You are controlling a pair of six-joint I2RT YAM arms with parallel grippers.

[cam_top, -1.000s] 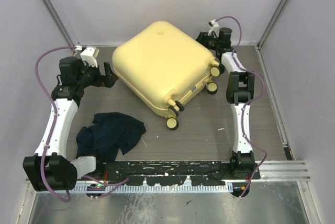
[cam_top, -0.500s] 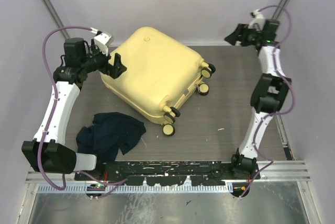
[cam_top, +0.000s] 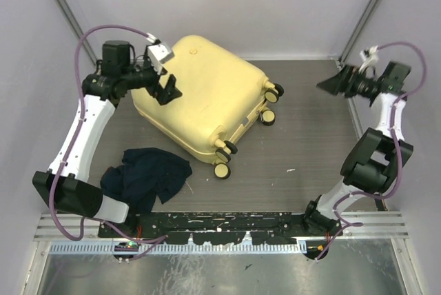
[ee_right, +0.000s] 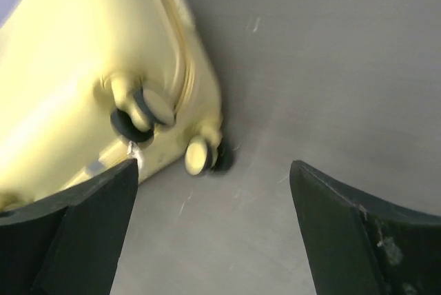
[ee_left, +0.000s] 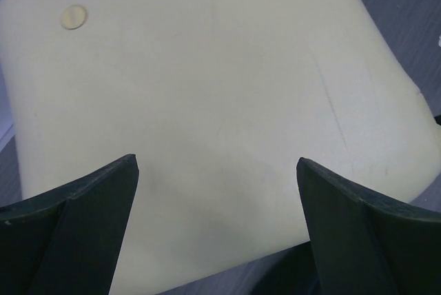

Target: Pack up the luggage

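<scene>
The suitcase is shut and its zipper pull (cam_top: 257, 111) (ee_right: 136, 153) hangs by the suitcase's wheels. So next, my right gripper moves down and to the left in the top view onto that zipper pull.
The luggage (cam_top: 203, 95) is a closed pale-yellow hard-shell suitcase lying flat mid-table, its small wheels (cam_top: 222, 169) facing front right. My left gripper (cam_top: 167, 89) is open and hovers just over the suitcase's left side; its wrist view is filled by the yellow shell (ee_left: 207, 102). My right gripper (cam_top: 331, 83) is open and empty, raised near the right wall, well away from the suitcase. Its wrist view shows the suitcase's wheeled end (ee_right: 103, 74) and wheels (ee_right: 200, 156) on the grey table.
A crumpled dark navy garment (cam_top: 145, 174) lies on the table at front left, next to the left arm. Grey walls enclose the table on the left, back and right. A metal rail (cam_top: 220, 226) runs along the near edge.
The suitcase slid left and now rests. My left gripper has risen and moved right over the suitcase's left side. My right gripper has swung away from the suitcase to the right wall.
</scene>
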